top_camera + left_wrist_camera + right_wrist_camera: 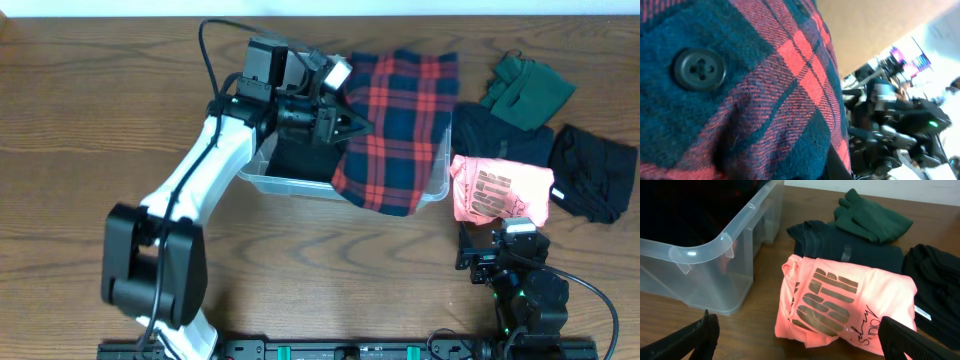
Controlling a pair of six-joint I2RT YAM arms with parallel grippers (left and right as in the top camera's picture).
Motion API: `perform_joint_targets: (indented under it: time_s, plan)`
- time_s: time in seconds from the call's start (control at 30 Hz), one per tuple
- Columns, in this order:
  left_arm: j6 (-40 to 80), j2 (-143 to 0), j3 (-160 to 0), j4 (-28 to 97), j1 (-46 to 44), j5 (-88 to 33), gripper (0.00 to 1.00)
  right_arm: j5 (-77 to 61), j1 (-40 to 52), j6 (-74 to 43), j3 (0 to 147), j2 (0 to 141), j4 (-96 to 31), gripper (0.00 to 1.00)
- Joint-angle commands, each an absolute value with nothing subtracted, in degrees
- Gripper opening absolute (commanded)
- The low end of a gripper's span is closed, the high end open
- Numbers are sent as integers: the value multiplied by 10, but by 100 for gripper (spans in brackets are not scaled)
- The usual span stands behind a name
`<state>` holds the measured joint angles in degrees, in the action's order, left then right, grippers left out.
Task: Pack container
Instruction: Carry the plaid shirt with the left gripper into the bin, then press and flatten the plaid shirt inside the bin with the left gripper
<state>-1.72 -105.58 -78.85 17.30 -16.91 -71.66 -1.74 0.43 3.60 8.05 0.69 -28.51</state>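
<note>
The left gripper next brings the overhanging shirt down and to the left in the overhead view, to the open part of the bin, and lets go of it there.
The container [285, 187] is a clear plastic bin at the table's middle; its near corner shows in the right wrist view [700, 250]. A red and dark blue plaid shirt [395, 120] drapes over the bin's right part and rim. My left gripper [358, 125] is over the bin at the shirt's left edge, fingers pinched together on the cloth. In the left wrist view the plaid shirt [740, 90] with a dark button fills the left and middle of the frame and hides the fingers. My right gripper [497, 245] is open and empty [805, 340], low in front of a pink shirt.
Right of the bin lie a folded pink printed shirt [500, 190] [845, 300], a dark folded garment [500, 130] [850, 245], a green garment [527, 88] [872, 217] and a black garment [595, 170] [935, 285].
</note>
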Motion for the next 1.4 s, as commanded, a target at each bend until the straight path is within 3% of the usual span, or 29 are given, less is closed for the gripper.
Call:
perform_joint_targets:
  time_s: [0.0,0.3,0.63,0.7,0.83,0.9,1.17,1.37]
  plan:
    - [-16,-1072,-798,219,-138,-628,6,-20,0,37,79,4,-285,99]
    - [-27,-1077,-798,300,-58,-505,6,-20,0,37,79,4,-285,99]
    - [-36,-1077,-798,313,-51,-373,7,-20,0,37,79,4,-285,99]
    - [-35,-1076,-798,313,-50,-370,13,-20,0,37,79,4,-285,99]
    - [-18,-1053,-812,338,-50,-370,48,-20,0,37,79,4,-285,99]
    - [-19,-1032,-824,354,-50,-366,59,-20,0,37,79,4,-285,99]
    - [-11,-952,-873,338,-45,-351,62,-20,0,37,79,4,-285,99]
    - [-2,-972,-872,318,-95,-352,61,-20,0,37,79,4,-285,99]
